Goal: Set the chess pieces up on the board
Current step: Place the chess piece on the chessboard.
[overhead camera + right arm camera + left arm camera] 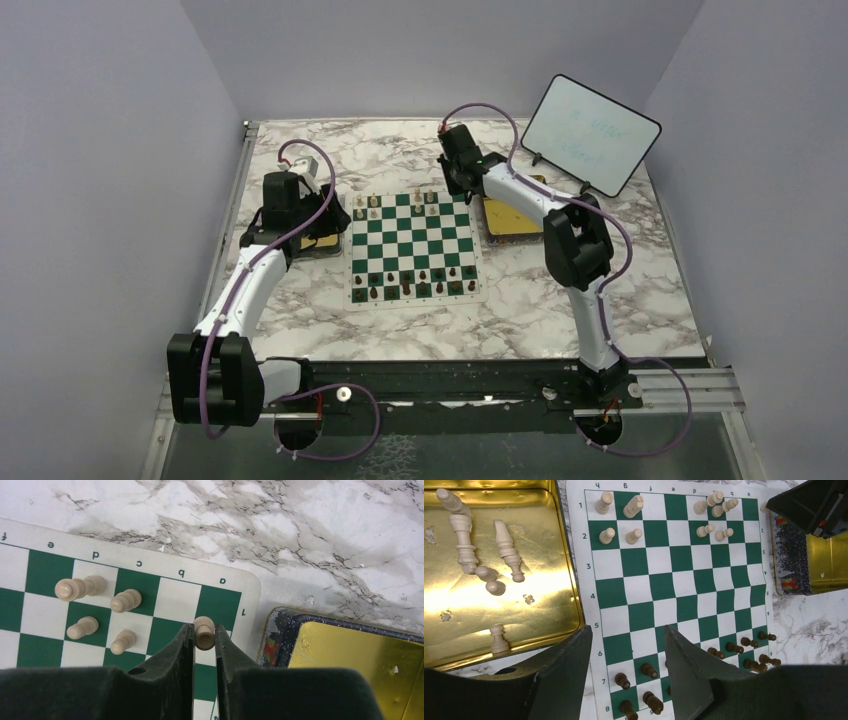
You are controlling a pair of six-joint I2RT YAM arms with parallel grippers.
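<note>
I will lower my right gripper onto the green corner square (219, 604) by the letter a and release the cream piece there, because that square is still empty.
The green and white board (412, 245) lies mid-table. Cream pieces (373, 204) stand on its far rows, dark brown pieces (420, 280) on its near rows. My right gripper (204, 632) is shut on a cream piece (204, 631) and holds it over the board's far right corner, near file a, rank 1. My left gripper (626, 645) is open and empty, above the board's left edge beside a gold tray (539, 605). Several cream pieces (506, 550) lie or stand in that tray. The board also shows in the left wrist view (684, 595) and the right wrist view (175, 600).
A second gold tray (510, 220) sits right of the board, under my right arm; its dark speckled rim shows in the right wrist view (280, 630). A small whiteboard on a stand (590, 135) stands at the far right. The table is marble (600, 290).
</note>
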